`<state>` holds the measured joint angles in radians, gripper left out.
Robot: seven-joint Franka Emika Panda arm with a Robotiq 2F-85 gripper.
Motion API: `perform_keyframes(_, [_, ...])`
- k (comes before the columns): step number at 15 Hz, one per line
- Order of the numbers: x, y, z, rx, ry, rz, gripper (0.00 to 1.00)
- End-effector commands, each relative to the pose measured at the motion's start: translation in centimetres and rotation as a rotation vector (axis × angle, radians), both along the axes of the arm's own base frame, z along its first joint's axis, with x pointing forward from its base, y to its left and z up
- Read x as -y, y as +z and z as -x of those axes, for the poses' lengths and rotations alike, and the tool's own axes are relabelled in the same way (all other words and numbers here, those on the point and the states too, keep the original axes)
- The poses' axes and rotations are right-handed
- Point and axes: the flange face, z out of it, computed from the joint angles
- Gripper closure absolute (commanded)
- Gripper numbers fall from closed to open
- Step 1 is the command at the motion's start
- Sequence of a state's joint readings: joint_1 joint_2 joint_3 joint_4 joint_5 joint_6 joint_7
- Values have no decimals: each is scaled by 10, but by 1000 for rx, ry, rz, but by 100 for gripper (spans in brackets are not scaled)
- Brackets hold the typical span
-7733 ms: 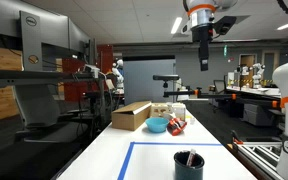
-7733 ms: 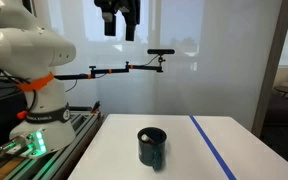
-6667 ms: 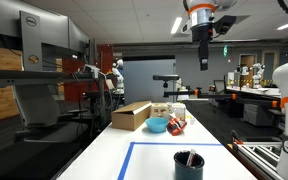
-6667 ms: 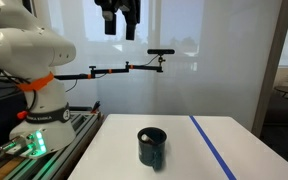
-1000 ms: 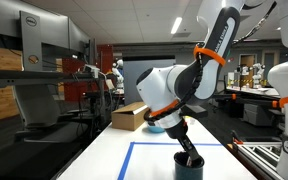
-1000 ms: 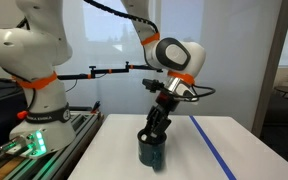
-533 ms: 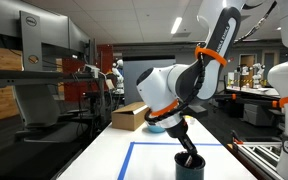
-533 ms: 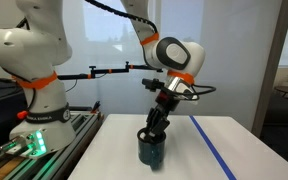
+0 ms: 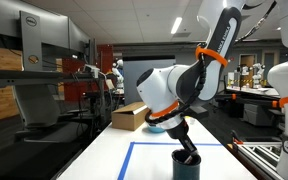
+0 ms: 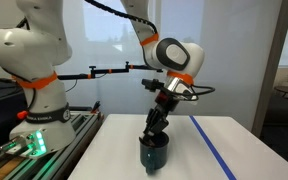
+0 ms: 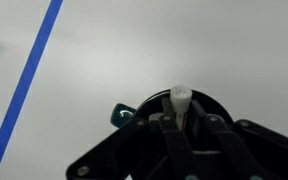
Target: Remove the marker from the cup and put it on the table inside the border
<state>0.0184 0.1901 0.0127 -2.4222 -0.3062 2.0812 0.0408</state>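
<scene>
The marker rises with my gripper from the cup [image 9: 187,167] next, passes the cup's rim and comes down to the right in the wrist view, onto bare tabletop.
A dark teal cup [image 9: 187,167] [image 10: 152,153] stands on the white table, next to the blue tape border [image 9: 134,146] [image 10: 210,141]. My gripper [image 9: 187,150] [image 10: 150,134] reaches down into the cup's mouth in both exterior views. The wrist view has the cup's rim [image 11: 144,103] and handle [image 11: 119,115] under the gripper [image 11: 181,118]. The marker [image 11: 181,98] stands upright in the cup with its white end showing. The black fingers [image 11: 166,128] press against the marker from both sides, so the gripper is shut on it. The marker's lower part is hidden in the cup.
A cardboard box [image 9: 131,115], a blue bowl [image 9: 157,125] and a red object [image 9: 176,124] sit at the table's far end. The blue tape line [image 11: 34,70] runs diagonally at the left of the wrist view. The arm's base [image 10: 34,100] stands beside the table.
The fingers have closed on the marker inside the cup over the last second. The arm has moved down to the cup, and the cup has shifted and turned slightly.
</scene>
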Motion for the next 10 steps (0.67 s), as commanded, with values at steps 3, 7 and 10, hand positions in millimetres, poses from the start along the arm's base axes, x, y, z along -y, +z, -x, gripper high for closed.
perform_keyframes(3, [-2,47,2,45,-38,32,95])
perform_keyframes(7, [4,107,10,76,-77,57,95])
perform_keyframes(10, [-2,152,22,122,-94,67,95])
